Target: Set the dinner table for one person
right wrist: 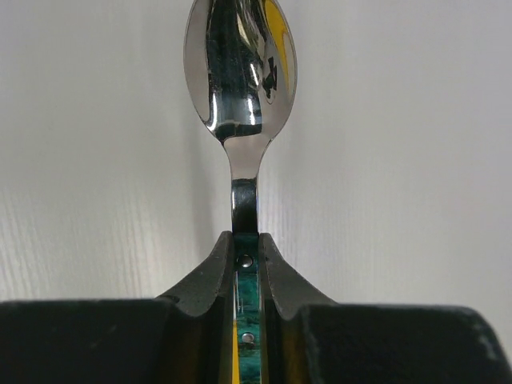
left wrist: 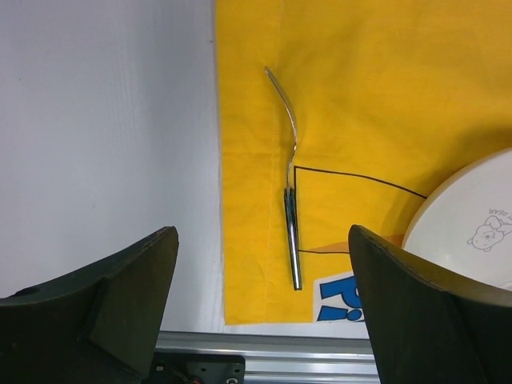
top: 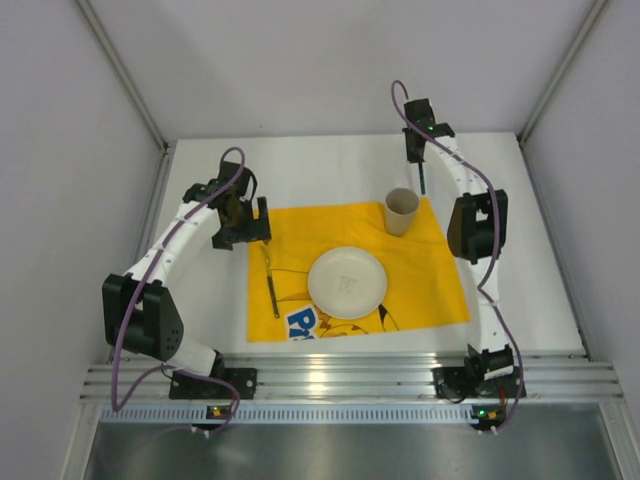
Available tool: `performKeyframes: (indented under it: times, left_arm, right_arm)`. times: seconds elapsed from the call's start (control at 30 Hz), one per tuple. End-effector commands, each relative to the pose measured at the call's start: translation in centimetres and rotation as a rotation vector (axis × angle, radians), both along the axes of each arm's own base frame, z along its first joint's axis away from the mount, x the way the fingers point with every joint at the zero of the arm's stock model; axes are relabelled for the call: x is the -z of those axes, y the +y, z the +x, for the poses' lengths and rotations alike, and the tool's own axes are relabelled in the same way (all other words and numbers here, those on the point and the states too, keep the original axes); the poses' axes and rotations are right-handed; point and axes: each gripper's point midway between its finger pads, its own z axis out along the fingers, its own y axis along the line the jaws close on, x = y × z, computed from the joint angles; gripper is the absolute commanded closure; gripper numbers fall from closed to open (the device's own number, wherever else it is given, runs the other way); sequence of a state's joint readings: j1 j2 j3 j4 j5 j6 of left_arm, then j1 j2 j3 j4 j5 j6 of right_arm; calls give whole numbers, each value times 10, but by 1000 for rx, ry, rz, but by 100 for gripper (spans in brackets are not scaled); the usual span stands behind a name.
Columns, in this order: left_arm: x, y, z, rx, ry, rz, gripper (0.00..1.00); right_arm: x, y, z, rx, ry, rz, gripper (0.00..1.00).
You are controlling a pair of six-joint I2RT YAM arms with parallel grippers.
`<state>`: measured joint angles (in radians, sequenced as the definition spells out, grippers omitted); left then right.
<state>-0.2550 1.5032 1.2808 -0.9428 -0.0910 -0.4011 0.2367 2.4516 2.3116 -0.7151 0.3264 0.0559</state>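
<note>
The spoon should go on the bare cloth beside the plate, as the fork lies opposite. My right gripper will next move back past the cup (top: 402, 210), lower the spoon there and release it.
The white dinner table (top: 330, 165) carries a yellow printed cloth (top: 430, 270). On the cloth are a white plate (top: 347, 282), a paper cup (top: 402, 210) and a fork (top: 272, 285) along the left side. My left gripper (top: 243, 238) is open and empty, just above the fork's far end. In the left wrist view the fork (left wrist: 290, 200) lies between the spread fingers (left wrist: 120, 296), untouched. My right gripper (top: 421, 163) is at the back right beside the cup, shut on a spoon (top: 423, 182). In the right wrist view the gripper (right wrist: 246, 236) clamps the green handle and the shiny spoon bowl (right wrist: 240, 64) points away.
A ribbed aluminium rail (top: 350, 375) runs along the near edge, with both arm bases on it. White walls close in the left, back and right sides. The plate's edge (left wrist: 472, 216) shows at the right of the left wrist view.
</note>
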Motion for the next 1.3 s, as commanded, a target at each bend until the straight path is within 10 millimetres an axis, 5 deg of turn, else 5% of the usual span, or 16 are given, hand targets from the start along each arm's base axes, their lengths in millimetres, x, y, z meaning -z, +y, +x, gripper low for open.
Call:
performKeyframes:
  times: [0.0,0.03,0.07,0.1,0.13,0.2,0.3,0.33,0.4,0.53,0.83,1.27]
  left_arm:
    - [-9,-8,11,-10,-39,-44,8]
    - [-9,-9,12,-12,-41,-49,8]
    - [-8,-11,14,-11,-42,-56,8]
    - [-7,-11,15,-13,-43,-59,8]
    - [-6,-12,16,-15,-42,-63,8]
    - [-3,-15,19,-15,-47,-78,8]
    - [1,-20,22,-13,-44,-101,8]
    - [2,-22,22,-9,-44,-106,8]
    - [5,-24,25,-9,-40,-113,8]
    - [6,-26,29,-5,-41,-111,9]
    - [-1,-26,29,2,-49,-107,9]
    - [-7,-13,21,-26,-42,-56,9]
  right_arm:
    - [-142,-19,-6,84,-264,23,100]
    - [-139,-22,-13,91,-245,20,100]
    - [-161,-26,-25,100,-275,29,100]
    - [-163,-27,-32,110,-271,38,100]
    - [-144,-29,-45,112,-216,31,100]
    - [-158,-30,-67,116,-234,70,100]
    - [-134,-28,-103,117,-175,121,100]
    - [-103,-27,-120,112,-102,134,100]
    - [-94,-21,-131,111,-97,205,100]
    - [-37,-5,-157,88,29,309,100]
    - [40,2,-129,57,153,260,100]
    - [96,-38,-117,178,254,234,100]
